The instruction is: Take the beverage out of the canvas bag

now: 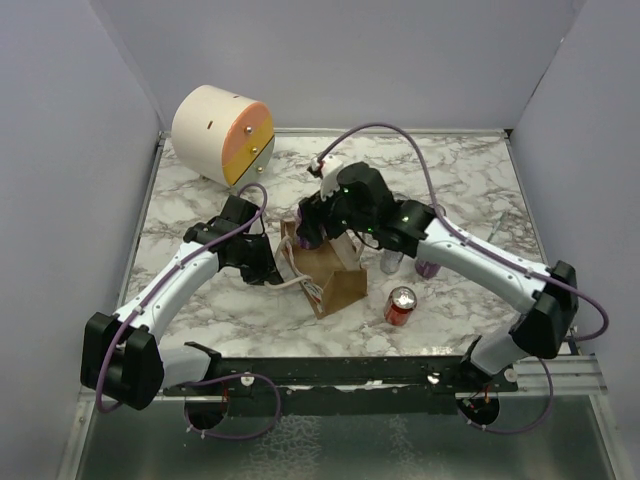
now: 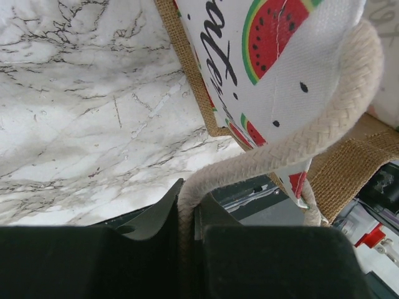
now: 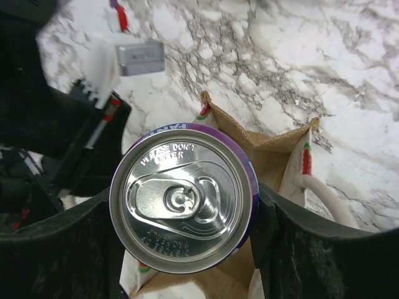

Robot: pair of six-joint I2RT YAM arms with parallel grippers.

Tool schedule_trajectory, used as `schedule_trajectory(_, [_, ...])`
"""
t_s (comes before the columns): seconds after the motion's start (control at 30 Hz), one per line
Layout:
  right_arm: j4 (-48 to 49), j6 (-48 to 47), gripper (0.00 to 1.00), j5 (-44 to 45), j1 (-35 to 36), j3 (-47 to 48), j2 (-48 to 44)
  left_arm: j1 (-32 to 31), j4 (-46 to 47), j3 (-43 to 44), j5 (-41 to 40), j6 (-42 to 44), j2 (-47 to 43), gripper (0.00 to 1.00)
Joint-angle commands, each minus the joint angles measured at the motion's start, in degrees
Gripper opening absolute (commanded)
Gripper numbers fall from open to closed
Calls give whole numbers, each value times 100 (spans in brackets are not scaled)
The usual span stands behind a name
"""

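Observation:
The clear marble table (image 1: 440, 299) beside the red can is to the right of my right gripper in the top view, so my gripper will lift, swing there and lower to release next.
The canvas bag (image 1: 335, 282) stands open in the middle of the table; its watermelon-print side (image 2: 262, 50) shows in the upper right of the left wrist view. My left gripper (image 1: 277, 268) is shut on the bag's white rope handle (image 2: 280, 146), which runs down between my fingers (image 2: 187, 212). My right gripper (image 1: 318, 238) is just above the bag's mouth, shut on a purple beverage can (image 3: 184, 199). The can is upright, silver top and pull tab facing the camera, above the bag's brown interior (image 3: 274, 156). In the top view the gripper partly hides the can.
A red can (image 1: 400, 305) stands on the marble to the right of the bag. Another purple can (image 1: 428, 268) and a greyish can (image 1: 390, 262) stand under my right arm. A cream-and-orange drum (image 1: 222, 135) lies at the back left. Walls enclose the table.

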Motion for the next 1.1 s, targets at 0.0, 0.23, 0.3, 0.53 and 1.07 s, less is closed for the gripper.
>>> schedule_trajectory(0.0, [-47,21,2,303,31,604,-1059,-5,224,-210,105,-55,-199,0])
schedule_trajectory(0.23, [220,-759,2,2294,31,136,-2452,-7,463,-554,229,-154,-351,0])
schedule_trajectory(0.3, [344,-1019,2,2954,31,-196,-2782,-10,501,-589,271,-173,-357,0])
schedule_trajectory(0.53, [-2060,889,2,5939,31,-659,-3059,-12,553,-583,325,-181,-344,0])
schedule_trajectory(1.07, [-5294,6464,2,5297,-14,-2371,-3873,-11,504,-448,373,31,-40,0])
